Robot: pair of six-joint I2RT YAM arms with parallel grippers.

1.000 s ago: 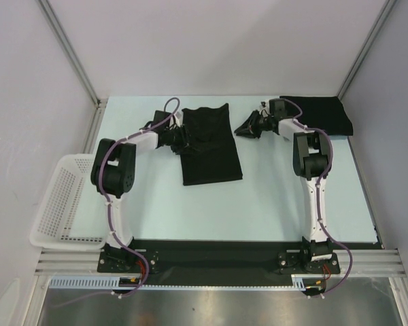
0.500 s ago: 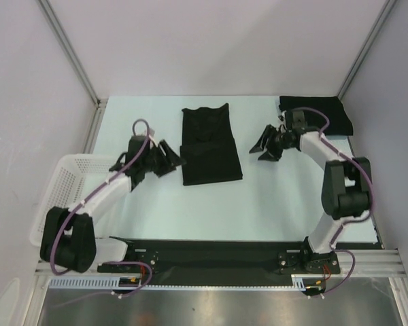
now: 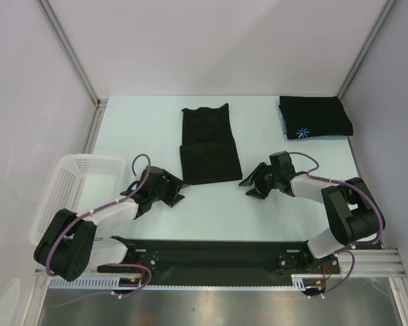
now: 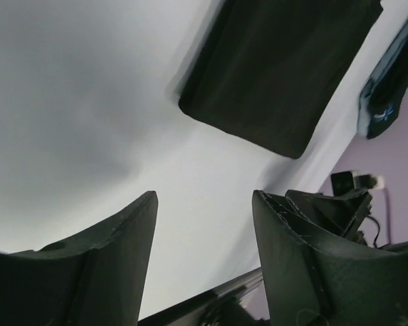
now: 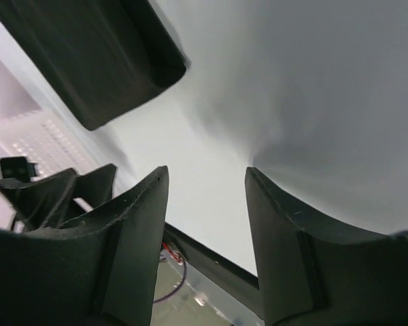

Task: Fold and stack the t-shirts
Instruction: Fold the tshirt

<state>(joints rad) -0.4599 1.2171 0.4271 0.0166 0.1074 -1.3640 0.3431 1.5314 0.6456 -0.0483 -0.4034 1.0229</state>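
Observation:
The middle black t-shirt's near corner toward the basket (image 4: pixel 189 104) is below and outward of the gripper's open fingers. So next, my left gripper lowers outward and closes on that corner.
A black t-shirt (image 3: pixel 208 142) lies folded into a long strip at the table's middle back, its near part doubled over. It also shows in the left wrist view (image 4: pixel 279 68) and the right wrist view (image 5: pixel 95 54). A second black t-shirt (image 3: pixel 316 116) with a light-blue starburst logo (image 3: pixel 301 132) lies folded at the back right. My left gripper (image 3: pixel 175 191) is open and empty, low over the table near the strip's front left corner. My right gripper (image 3: pixel 251 186) is open and empty near the strip's front right corner.
A white mesh basket (image 3: pixel 61 197) sits at the table's left edge beside the left arm. Grey walls with metal frame posts close in the back and sides. The black base rail (image 3: pixel 217 252) runs along the near edge.
Both arms have pulled back from the shirt toward the near side. The right arm has left the back right, so the logo shirt now shows fully.

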